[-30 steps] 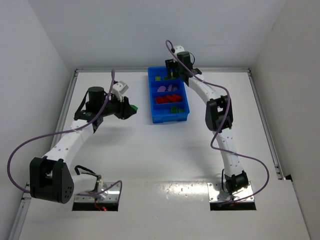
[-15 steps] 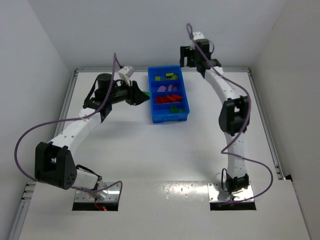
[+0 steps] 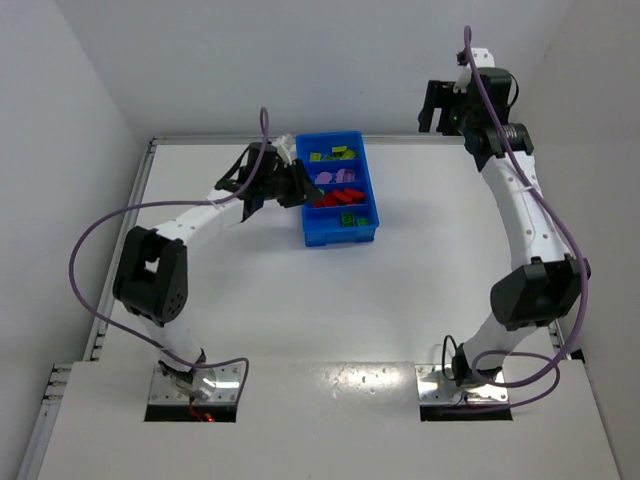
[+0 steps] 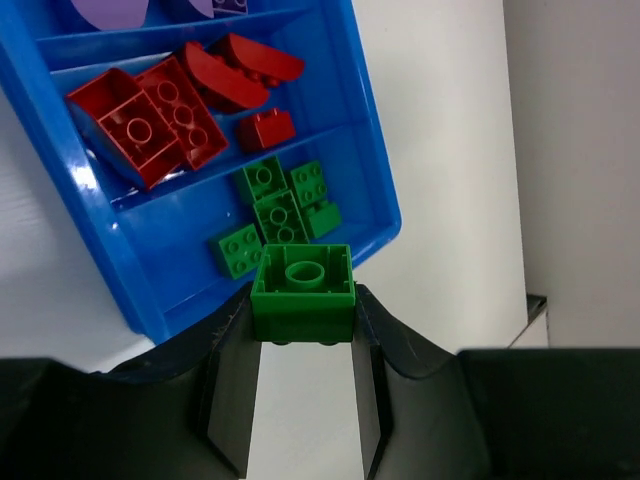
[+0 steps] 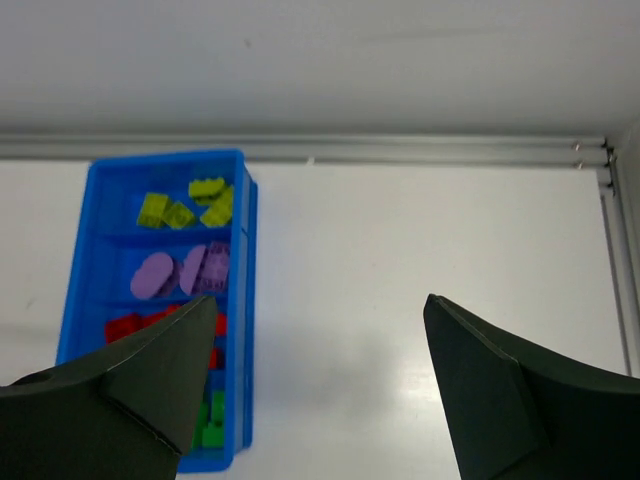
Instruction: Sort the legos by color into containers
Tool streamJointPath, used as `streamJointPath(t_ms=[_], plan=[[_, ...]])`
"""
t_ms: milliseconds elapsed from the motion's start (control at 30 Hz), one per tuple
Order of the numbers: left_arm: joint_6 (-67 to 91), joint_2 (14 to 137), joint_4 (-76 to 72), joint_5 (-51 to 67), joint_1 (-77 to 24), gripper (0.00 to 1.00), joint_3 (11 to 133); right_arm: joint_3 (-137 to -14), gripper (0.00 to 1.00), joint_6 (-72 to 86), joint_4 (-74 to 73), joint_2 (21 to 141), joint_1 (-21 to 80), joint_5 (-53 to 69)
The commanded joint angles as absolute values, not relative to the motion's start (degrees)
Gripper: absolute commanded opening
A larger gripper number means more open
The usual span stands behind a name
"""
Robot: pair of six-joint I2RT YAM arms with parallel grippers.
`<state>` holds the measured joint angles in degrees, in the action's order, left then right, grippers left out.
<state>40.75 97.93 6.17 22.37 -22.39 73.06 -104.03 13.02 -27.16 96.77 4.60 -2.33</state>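
Next I will move my left gripper down and toward the right in the top view into the green section of the blue tray, then release the green lego.
My left gripper (image 4: 302, 312) is shut on a green lego (image 4: 302, 290), underside up, held at the long rim of the blue tray (image 4: 378, 160) beside its green compartment. Several green legos (image 4: 278, 212) lie in that container, and red ones (image 4: 160, 110) fill the one beside it. In the top view the left gripper (image 3: 293, 187) is at the tray's (image 3: 340, 238) left side. My right gripper (image 5: 315, 325) is open and holds nothing, high over bare table right of the tray (image 5: 244, 300); in the top view it (image 3: 438, 106) is up at the back right.
From the right wrist the tray's containers run yellow-green legos (image 5: 185, 208), purple legos (image 5: 182, 270), red legos (image 5: 125, 325), green legos (image 5: 210, 420). White walls and a metal rail (image 5: 400, 148) bound the table at the back.
The left arm has swung right to the tray's side, carrying the green lego. The right arm has lifted off the tray to the back right, its jaws wider apart.
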Motion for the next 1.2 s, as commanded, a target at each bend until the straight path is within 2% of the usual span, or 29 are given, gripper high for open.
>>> streamJointPath(t_ms=[0,467,600,667,800,900,933,1000,1033,1167], plan=[[46.8,99.9,8.3,17.9,-24.0,0.0,79.2,-99.6,0.84,13.8,-30.1,95.1,3.5,-1.7],[43.6,106.8,10.5,14.1,-29.3,0.0,80.5,-99.5,0.84,13.3,-31.8,95.1,0.1,1.1],[43.1,108.6,9.7,12.9,-29.8,0.23,79.8,-99.5,0.84,13.8,-31.8,95.6,-1.0,2.2],[42.5,110.0,9.1,12.4,-29.8,0.27,80.5,-99.5,0.84,13.8,-31.8,95.6,-1.0,2.7],[41.4,112.2,9.1,12.4,-30.3,0.42,83.4,-99.0,0.84,14.3,-31.8,95.6,-1.5,3.3],[40.9,113.5,9.1,13.0,-30.8,0.58,84.2,-99.0,0.84,14.3,-31.8,95.6,-2.1,3.3],[40.9,113.5,9.1,13.0,-31.4,0.7,84.7,-98.4,0.84,14.3,-31.8,95.1,-2.1,3.3],[40.3,113.5,9.1,13.0,-31.4,0.75,84.7,-97.9,0.84,14.3,-31.8,95.1,-2.1,3.8],[39.7,112.9,9.1,12.5,-31.9,0.83,84.7,-97.9,0.84,14.3,-31.8,95.1,-2.1,3.8],[36.7,108.7,9.1,10.1,-33.1,0.87,85.5,-96.2,0.84,14.3,-31.1,94.6,-2.6,5.1]])
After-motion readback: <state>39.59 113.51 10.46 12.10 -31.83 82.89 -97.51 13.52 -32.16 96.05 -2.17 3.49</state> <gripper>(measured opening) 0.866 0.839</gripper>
